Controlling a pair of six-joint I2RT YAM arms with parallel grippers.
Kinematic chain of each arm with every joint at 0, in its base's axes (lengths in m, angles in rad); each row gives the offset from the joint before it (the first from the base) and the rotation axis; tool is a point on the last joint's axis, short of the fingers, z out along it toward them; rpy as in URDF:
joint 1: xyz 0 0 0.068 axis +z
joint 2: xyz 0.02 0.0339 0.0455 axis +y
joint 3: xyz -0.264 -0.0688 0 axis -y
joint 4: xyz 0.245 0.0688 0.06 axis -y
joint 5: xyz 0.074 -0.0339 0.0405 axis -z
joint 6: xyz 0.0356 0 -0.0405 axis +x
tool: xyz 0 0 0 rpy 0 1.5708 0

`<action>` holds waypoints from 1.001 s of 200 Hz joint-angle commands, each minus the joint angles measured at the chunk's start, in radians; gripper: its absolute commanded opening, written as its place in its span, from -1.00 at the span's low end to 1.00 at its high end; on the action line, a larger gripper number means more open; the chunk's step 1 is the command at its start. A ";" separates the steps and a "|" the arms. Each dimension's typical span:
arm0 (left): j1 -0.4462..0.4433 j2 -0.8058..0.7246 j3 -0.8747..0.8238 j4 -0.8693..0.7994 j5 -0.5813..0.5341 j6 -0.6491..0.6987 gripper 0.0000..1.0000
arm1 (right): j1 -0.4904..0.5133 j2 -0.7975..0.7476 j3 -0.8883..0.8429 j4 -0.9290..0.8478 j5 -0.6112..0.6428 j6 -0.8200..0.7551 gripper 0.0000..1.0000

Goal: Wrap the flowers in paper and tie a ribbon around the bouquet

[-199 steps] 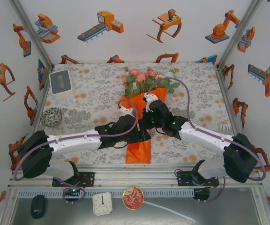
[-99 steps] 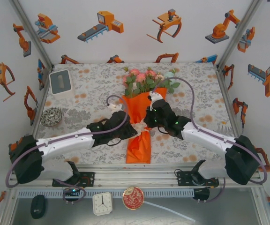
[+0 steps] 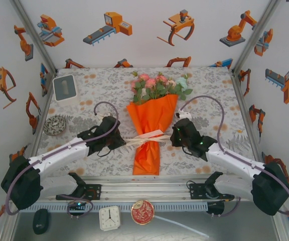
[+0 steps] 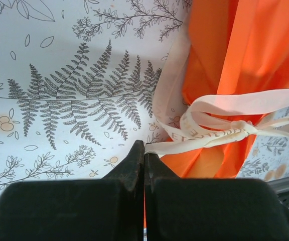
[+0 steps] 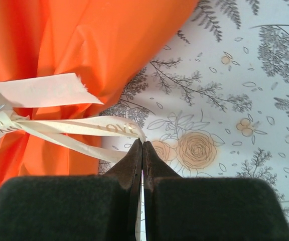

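Note:
The slack-looped knot lies between my grippers. My left gripper should next pull toward the fern print (image 4: 118,111), away from the cone, and then release the ribbon (image 4: 209,134).
The bouquet lies mid-table: pink, cream and pale blue flowers (image 3: 157,84) stick out of a cone of orange paper (image 3: 152,113). A cream-white ribbon (image 3: 149,135) crosses the cone's narrow waist and is knotted there. My left gripper (image 3: 125,142) sits just left of the cone, shut on the ribbon's left end. My right gripper (image 3: 171,138) is just right of it, shut on the right end. In the left wrist view the ribbon (image 4: 209,134) runs taut from the knot to my closed left gripper (image 4: 144,146). In the right wrist view the ribbon (image 5: 84,125) reaches my closed right gripper (image 5: 142,144).
A white box (image 3: 64,88) stands at the back left and a small metal dish (image 3: 54,125) near the left edge. Below the table's front rail lie a clock (image 3: 109,217), a red round disc (image 3: 142,211) and a black mouse (image 3: 40,221).
Both grippers have drawn apart from over the cone to either side of it. The left one shut on the ribbon, and the ribbon is now stretched across the paper.

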 commanded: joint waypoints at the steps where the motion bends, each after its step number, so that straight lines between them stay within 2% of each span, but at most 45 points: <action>1: 0.053 -0.004 -0.038 -0.025 0.004 0.047 -1.00 | -0.025 -0.042 -0.029 -0.059 0.100 0.038 -1.00; 67: 0.175 0.015 -0.106 0.027 0.047 0.066 -1.00 | -0.072 -0.114 -0.117 -0.145 0.193 0.117 -1.00; 127: 0.256 0.056 -0.150 0.037 0.035 0.059 -1.00 | -0.164 -0.191 -0.146 -0.280 0.247 0.192 -1.00; 183: 0.299 0.081 -0.197 0.060 0.022 -0.003 -1.00 | -0.192 -0.233 -0.143 -0.363 0.320 0.259 -1.00; 200: 0.295 0.072 -0.205 0.120 0.080 0.031 -1.00 | -0.194 -0.280 -0.158 -0.327 0.281 0.239 -1.00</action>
